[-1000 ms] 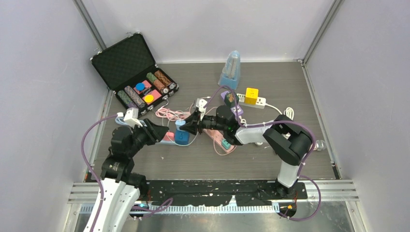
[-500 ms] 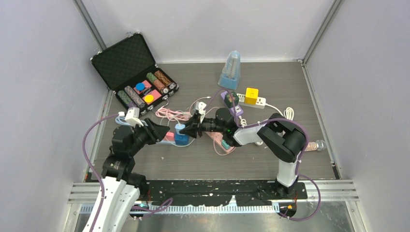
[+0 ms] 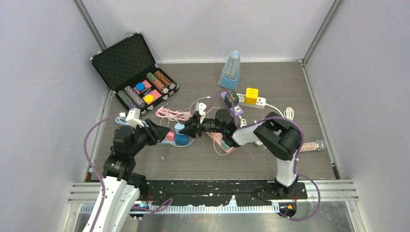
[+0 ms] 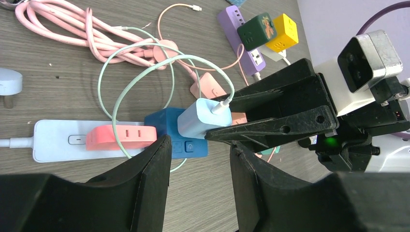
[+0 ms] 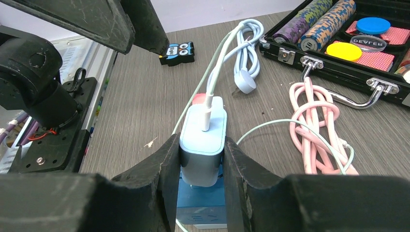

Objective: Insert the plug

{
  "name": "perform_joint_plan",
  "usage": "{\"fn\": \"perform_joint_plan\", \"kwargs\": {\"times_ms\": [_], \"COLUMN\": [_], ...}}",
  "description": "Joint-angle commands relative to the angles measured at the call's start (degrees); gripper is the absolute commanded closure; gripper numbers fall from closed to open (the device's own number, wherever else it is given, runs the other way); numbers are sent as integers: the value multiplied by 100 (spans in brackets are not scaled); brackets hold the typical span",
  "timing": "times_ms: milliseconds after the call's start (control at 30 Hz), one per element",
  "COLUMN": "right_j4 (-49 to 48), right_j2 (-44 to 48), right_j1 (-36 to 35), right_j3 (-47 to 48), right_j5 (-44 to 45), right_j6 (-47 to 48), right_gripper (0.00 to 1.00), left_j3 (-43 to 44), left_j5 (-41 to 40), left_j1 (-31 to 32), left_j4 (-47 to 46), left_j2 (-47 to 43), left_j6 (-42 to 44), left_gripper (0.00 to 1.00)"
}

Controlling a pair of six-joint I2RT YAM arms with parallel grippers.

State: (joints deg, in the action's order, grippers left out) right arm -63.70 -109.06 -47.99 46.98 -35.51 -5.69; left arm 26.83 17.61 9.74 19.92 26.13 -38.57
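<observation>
Next, because the plug still leans, my right gripper tilts steeper and presses down onto the blue cube's top (image 3: 182, 137) (image 5: 200, 197) just below its fingers. It will release the plug only once the plug sits in the cube.
A light blue plug (image 5: 204, 130) with a pale green cable is clamped between the fingers of my right gripper (image 5: 202, 145). Its underside rests against the top of a blue cube socket (image 5: 200, 198); its prongs are hidden. The cube (image 4: 164, 126) sits on a white power strip (image 4: 53, 140) next to a pink adapter (image 4: 121, 137). My left gripper (image 4: 200, 145) is open and empty, just left of the cube, not touching it. In the top view the plug (image 3: 180, 127) lies between the left gripper (image 3: 157, 133) and the right gripper (image 3: 188, 129).
An open black case of poker chips (image 3: 138, 72) stands at the back left. A coiled pink cable (image 3: 171, 114) lies behind the cube. A purple strip with a green cube (image 3: 232, 104), a yellow cube (image 3: 251, 95) and a blue metronome (image 3: 230, 69) are at the back right.
My right gripper has carried the plug slightly left and down onto the blue cube. The left arm has barely moved.
</observation>
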Motion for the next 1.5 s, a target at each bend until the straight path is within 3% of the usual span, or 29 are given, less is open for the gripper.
{"fn": "perform_joint_plan", "kwargs": {"times_ms": [0, 367, 833, 1100, 1267, 1467], "right_j4": [-107, -332, 2217, 3025, 4085, 4444], "right_j2": [-37, 25, 424, 467, 437, 337], "right_j1": [-2, 4, -8, -70, -104, -136], "right_j3": [-117, -721, -323, -163, 275, 350], "right_j5": [-44, 12, 618, 251, 38, 416], "right_j6": [257, 898, 2050, 1514, 1204, 1160], "right_gripper": [94, 94, 94, 94, 94, 94], "left_j3": [-35, -196, -194, -189, -239, -333], "left_j5": [61, 483, 400, 357, 329, 275], "left_j1": [2, 2, 2, 3, 2, 2], "left_j4": [-306, -802, -852, -809, -770, -736], "left_j2": [-11, 193, 280, 253, 190, 66], "left_j6": [-11, -138, -121, -100, -98, -103], "left_gripper": [52, 50, 49, 49, 49, 49]}}
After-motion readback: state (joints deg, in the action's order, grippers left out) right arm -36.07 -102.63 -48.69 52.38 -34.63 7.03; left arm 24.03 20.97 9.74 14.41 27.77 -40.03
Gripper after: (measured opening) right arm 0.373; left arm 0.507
